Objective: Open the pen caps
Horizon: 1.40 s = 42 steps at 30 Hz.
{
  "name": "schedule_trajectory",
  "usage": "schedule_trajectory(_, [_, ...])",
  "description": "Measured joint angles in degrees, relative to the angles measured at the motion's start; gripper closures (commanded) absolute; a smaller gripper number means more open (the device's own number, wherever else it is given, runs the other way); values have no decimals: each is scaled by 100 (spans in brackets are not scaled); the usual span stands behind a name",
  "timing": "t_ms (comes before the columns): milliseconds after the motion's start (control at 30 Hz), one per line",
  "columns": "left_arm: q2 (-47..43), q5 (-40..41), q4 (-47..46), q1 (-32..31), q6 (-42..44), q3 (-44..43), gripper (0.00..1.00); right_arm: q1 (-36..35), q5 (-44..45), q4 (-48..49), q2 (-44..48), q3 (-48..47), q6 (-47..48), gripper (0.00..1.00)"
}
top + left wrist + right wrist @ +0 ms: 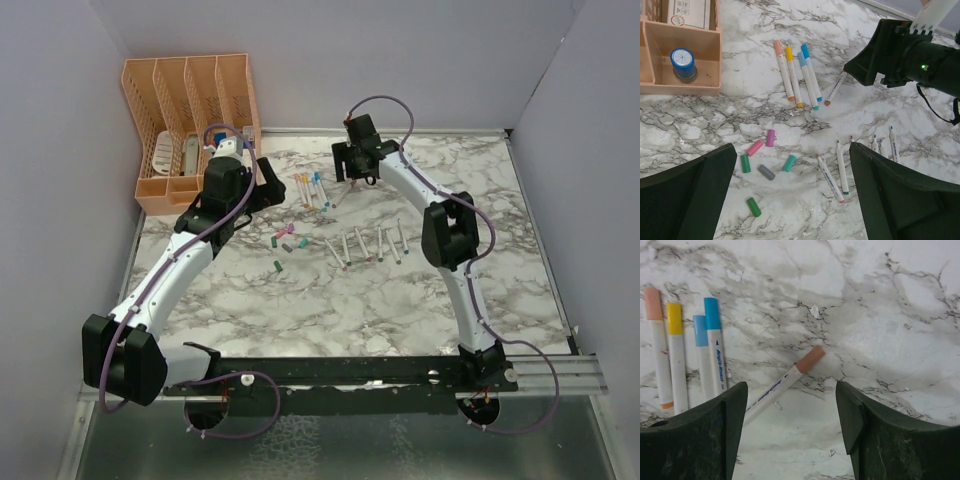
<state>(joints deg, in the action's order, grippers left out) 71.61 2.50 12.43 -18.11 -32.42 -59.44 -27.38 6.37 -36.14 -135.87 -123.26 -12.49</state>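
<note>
The brown-capped pen's white body slants past one finger and out of the open gap, so the right gripper will lower next and ease back onto the pen's body.
Several loose pen caps lie in a cluster on the marble table: pink [754,147], magenta [770,137], teal [789,163], grey [766,172] and two green [753,207]. My left gripper [791,150] hovers open above them and holds nothing. Beyond them lie capped pens with peach [652,302], yellow [674,317] and blue caps [712,312]. A brown-capped pen [810,359] lies under my right gripper [790,387]. That gripper is open, and the barrel runs past its left finger. Uncapped pens [830,177] lie in a row at the right.
An orange desk organiser [190,100] stands at the back left, with a blue-lidded round object [682,57] in its front compartment. Grey walls enclose the table on the left, back and right. In the top view the two grippers [352,178] are close together near the capped pens [310,190].
</note>
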Motion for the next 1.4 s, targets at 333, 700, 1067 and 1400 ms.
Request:
schedule_trajectory(333, [0,-15,-2,111,52,2,1,-11,-13,-387,-417,-229,-205,30])
schedule_trajectory(700, [2,-66,-39,166,66,85,1,-28,-138,-326,-417,227,-295,31])
schedule_trajectory(1067, [2,-155,-44,190,-17,122,1,-28,-157,26,-275,625,-282,66])
schedule_trajectory(1400, [2,-494,-188,192,-264,146,3,50,-278,501,313,1690,-376,99])
